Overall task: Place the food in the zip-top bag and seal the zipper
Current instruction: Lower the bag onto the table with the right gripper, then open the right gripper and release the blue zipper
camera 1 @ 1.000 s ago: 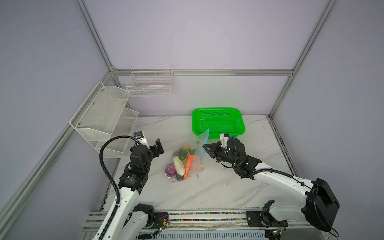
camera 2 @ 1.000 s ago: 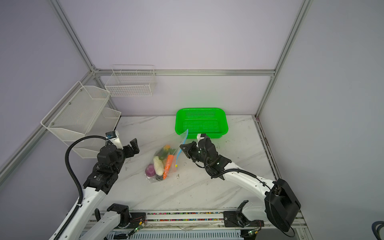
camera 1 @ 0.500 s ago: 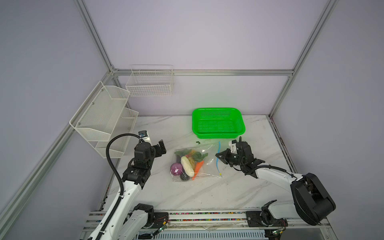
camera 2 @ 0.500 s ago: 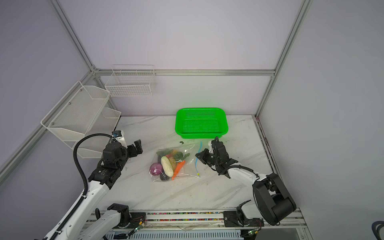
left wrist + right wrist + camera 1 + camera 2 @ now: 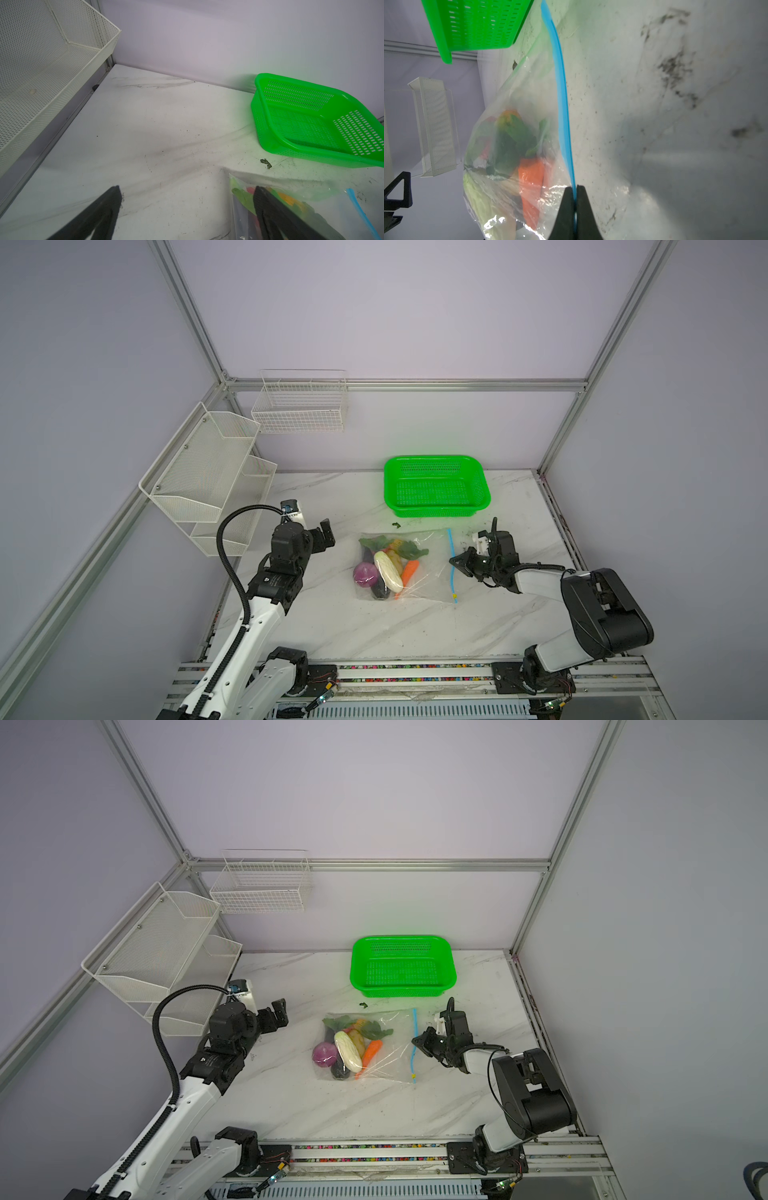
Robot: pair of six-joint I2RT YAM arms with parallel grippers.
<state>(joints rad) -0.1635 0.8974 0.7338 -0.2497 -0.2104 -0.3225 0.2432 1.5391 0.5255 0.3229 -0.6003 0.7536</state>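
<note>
I should next move my right gripper slightly away from my left gripper and let go of the zipper's middle (image 5: pixel 452 568) (image 5: pixel 572 180), which is between the closed fingers, as the food is in the bag.
The clear zip-top bag (image 5: pixel 432 576) (image 5: pixel 392 1058) lies flat on the marble table in both top views. The food (image 5: pixel 384 568) (image 5: pixel 347 1048) sits inside it toward its left side: purple onion, white oblong, carrot, greens. The blue zipper (image 5: pixel 449 543) (image 5: pixel 414 1023) runs along the bag's right edge, its yellow slider (image 5: pixel 455 596) at the near end. My right gripper (image 5: pixel 454 563) (image 5: pixel 575 187) is shut on the zipper (image 5: pixel 562 93) about midway along. My left gripper (image 5: pixel 323 536) (image 5: pixel 187 188) stands open just left of the bag (image 5: pixel 311 197), holding nothing.
A green perforated basket (image 5: pixel 436 485) stands behind the bag, with a small green scrap (image 5: pixel 395 525) on the table between them. A white mesh shelf (image 5: pixel 208 472) hangs on the left wall and a wire basket (image 5: pixel 299 406) on the back wall.
The bag, held up by its zipper a second ago, now lies flat. My right gripper has moved down and to the right, still shut on the strip. The left arm shifted slightly.
</note>
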